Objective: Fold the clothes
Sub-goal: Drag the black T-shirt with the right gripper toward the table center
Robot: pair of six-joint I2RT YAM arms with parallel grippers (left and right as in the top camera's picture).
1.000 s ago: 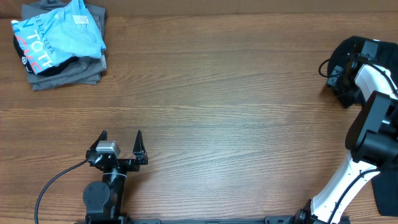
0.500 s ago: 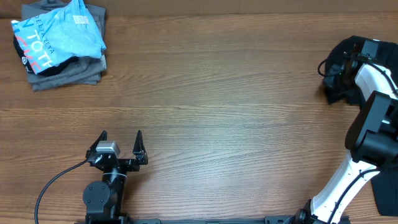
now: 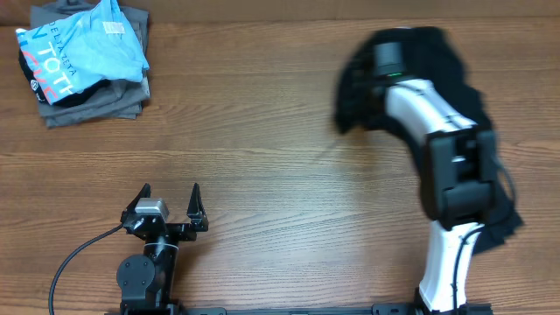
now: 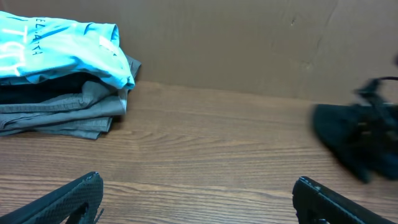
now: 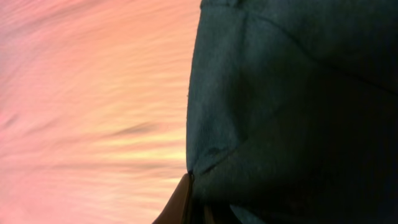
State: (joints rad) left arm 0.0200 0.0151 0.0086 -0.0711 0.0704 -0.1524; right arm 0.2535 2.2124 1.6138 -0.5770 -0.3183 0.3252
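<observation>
The T-shirt (image 3: 446, 61) is bunched. My right gripper needs to sweep the fold to the left in the overhead view next, over the bare tabletop, and let it go.
The clothes are a black T-shirt (image 3: 446, 61), bunched and blurred at the table's back centre-right and lying beneath my right arm (image 3: 411, 96). More of its black cloth (image 3: 503, 219) trails beside the arm's base. In the right wrist view the T-shirt (image 5: 298, 93) fills the right half, and my right gripper (image 5: 202, 208) is shut on a fold of it. From the left wrist the T-shirt (image 4: 354, 137) shows at the far right. My left gripper (image 3: 171, 197) stands open near the front left, nothing between its fingers (image 4: 68, 199).
A pile of folded grey garments (image 3: 96, 101) with a light blue lettered shirt (image 3: 83, 48) on top lies at the back left corner. The left wrist view shows the same pile (image 4: 56, 106) against a brown back wall (image 4: 249, 37).
My right arm has swung fast from the far right edge toward the table's back centre, pulling the black T-shirt along. The left arm has not moved.
</observation>
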